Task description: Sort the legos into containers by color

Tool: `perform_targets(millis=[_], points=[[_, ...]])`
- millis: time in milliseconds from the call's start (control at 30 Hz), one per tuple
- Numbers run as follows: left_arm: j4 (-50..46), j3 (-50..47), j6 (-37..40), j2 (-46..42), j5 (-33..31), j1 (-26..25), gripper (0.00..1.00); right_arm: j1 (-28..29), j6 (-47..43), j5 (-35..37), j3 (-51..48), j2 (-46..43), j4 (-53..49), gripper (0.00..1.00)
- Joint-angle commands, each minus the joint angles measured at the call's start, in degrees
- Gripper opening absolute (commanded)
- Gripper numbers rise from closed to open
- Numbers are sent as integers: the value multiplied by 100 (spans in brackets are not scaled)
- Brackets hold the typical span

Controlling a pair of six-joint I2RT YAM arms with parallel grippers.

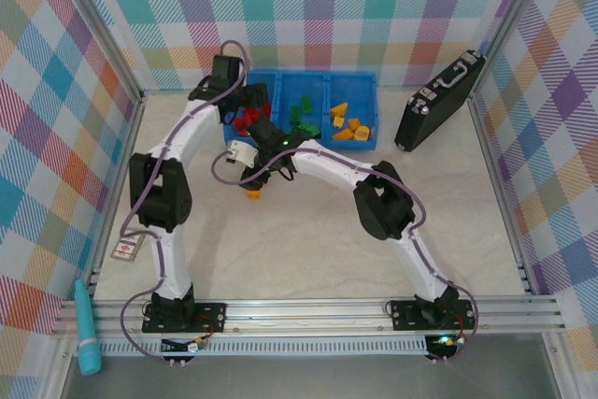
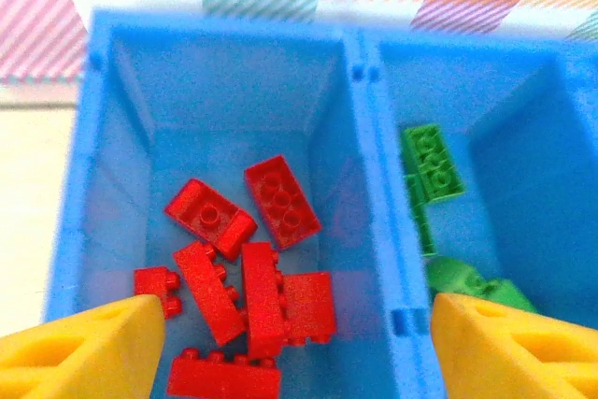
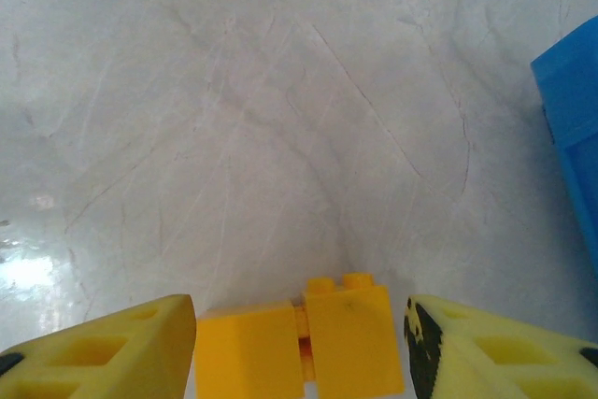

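Observation:
The right gripper moves down and shifts over the studded yellow-orange brick nearer the blue tray next, since both bricks span the gap between its fingers.
The blue tray (image 1: 308, 73) stands at the back with three containers side by side: red legos (image 1: 248, 121) on the left, green legos (image 1: 301, 114) in the middle, yellow legos (image 1: 348, 128) on the right. My left gripper (image 1: 245, 105) hangs open over the red compartment. In the left wrist view, several red legos (image 2: 280, 201) lie loose below the left gripper (image 2: 296, 315), with green legos (image 2: 433, 161) beyond the dividing wall (image 2: 374, 184). My right gripper (image 3: 299, 324) is open low over the table, its fingers on either side of two joined yellow legos (image 3: 350, 338) (image 1: 251, 195).
A black briefcase (image 1: 439, 100) leans at the back right. A small tan block (image 1: 126, 249) lies by the left arm, and a teal object (image 1: 87, 329) sits outside the front left rail. A corner of the blue tray (image 3: 572, 109) lies behind the right gripper.

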Motion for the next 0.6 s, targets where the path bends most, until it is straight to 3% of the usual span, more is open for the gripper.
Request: perform_targets(millis=[0,267,567], points=[[-129,-90,133,-1228,-39,43,76,45,130,178,505,377,-459,62],[-519,-805,112,-3283,-480,42,80,27,251,811,1619,1316,-1200,61],[-1460,-865,567,-4269,-949,42,82,-90,299,1014,1689,1421,-1651,61]])
